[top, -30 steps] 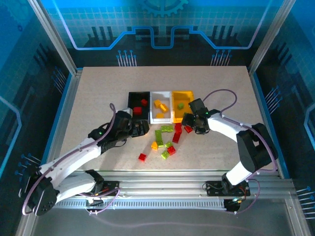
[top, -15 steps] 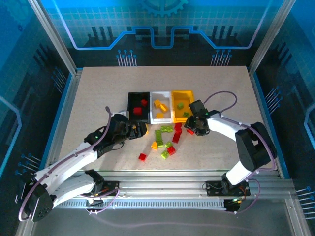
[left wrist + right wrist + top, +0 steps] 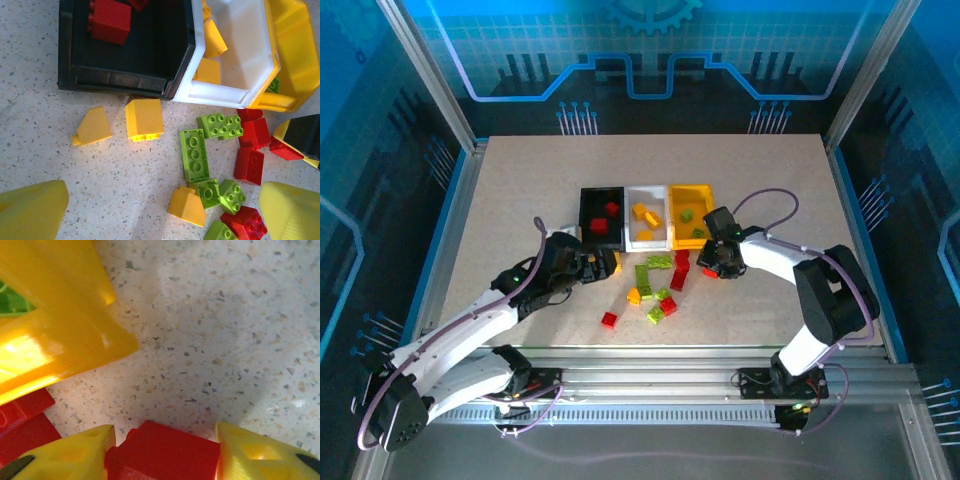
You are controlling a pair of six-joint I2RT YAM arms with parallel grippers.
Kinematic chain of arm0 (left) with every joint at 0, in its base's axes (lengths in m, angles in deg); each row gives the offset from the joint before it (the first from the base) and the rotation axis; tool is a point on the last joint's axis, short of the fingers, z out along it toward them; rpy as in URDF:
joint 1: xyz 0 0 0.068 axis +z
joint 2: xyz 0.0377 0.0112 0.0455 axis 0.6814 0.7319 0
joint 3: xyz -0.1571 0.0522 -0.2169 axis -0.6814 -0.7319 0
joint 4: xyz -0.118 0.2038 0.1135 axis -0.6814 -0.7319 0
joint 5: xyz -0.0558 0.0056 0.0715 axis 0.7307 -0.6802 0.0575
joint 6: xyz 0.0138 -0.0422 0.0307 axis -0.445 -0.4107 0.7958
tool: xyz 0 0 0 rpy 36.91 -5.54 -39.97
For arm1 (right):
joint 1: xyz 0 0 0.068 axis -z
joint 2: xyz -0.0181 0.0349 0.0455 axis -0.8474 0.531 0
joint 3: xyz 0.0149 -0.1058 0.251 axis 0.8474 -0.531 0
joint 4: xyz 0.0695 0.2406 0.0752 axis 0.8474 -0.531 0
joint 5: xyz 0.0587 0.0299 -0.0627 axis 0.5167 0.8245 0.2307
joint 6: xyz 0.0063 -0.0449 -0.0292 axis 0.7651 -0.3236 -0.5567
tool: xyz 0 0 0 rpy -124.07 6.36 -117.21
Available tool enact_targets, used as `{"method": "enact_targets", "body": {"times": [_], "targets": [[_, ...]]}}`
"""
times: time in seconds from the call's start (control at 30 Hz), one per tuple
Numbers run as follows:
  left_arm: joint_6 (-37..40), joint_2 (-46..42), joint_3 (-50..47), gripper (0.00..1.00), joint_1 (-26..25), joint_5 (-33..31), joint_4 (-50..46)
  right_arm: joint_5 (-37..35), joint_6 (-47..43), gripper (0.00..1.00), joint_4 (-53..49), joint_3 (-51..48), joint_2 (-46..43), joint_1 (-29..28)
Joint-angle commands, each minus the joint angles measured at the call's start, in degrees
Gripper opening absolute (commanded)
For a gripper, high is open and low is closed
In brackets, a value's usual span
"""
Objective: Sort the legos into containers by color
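Note:
Other red legos lie in the black bin. I need to raise my right gripper next, swing across over the bottom of the black bin beyond the white bin and release this red lego.
The black bin (image 3: 584, 215), white bin (image 3: 629, 216) and yellow bin (image 3: 691, 188) stand side by side mid-table. Red legos lie in the black bin (image 3: 109, 20), yellow ones in the white bin (image 3: 214, 41), green in the yellow bin (image 3: 687, 214). Loose legos (image 3: 658, 285) in all three colours lie in front of the bins. My left gripper (image 3: 605, 262) hovers open over them (image 3: 162, 212), with two yellow legos (image 3: 144, 119) ahead of it. My right gripper (image 3: 708, 266) is down at the yellow bin's front corner, both fingers (image 3: 75, 455) pressed against a red lego (image 3: 172, 450) on the table.
A single red lego (image 3: 609, 320) lies apart toward the near edge. The yellow bin's corner (image 3: 60, 335) is close above the right fingers. Open speckled tabletop (image 3: 520, 190) spreads around the bins to the left, right and far side.
My right gripper's jaws have come together onto the red lego beside the yellow bin. The left arm drew slightly left early on and has held still since, jaws wide.

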Motion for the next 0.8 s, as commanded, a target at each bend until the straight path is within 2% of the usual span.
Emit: {"method": "enact_targets", "body": {"times": [0.0,0.17,0.3,0.5,0.77], "targets": [[1.0,-0.8,-0.7,0.99,0.6,-1.3,-1.2,0.3,-0.6,0.4,-2.7,-1.0,-0.2,0.6],[1.6,-2.0,-0.8,0.99,1.4,-2.8,-2.8,1.1,-4.2,0.34,-6.3,3.1,-6.7,-2.0],[0.7,-4.1,-2.6,0.99,3.3,-3.2,-4.3,0.0,-8.6,0.34,-9.9,12.8,-6.7,-9.0],[0.2,-6.7,-3.6,0.99,4.2,-3.0,-6.7,-2.5,-17.0,0.34,-10.6,32.9,6.3,-20.5],[2.0,-9.3,-4.1,0.99,4.4,0.1,-8.4,0.6,-20.2,0.36,-9.5,56.9,27.6,-21.8]]}}
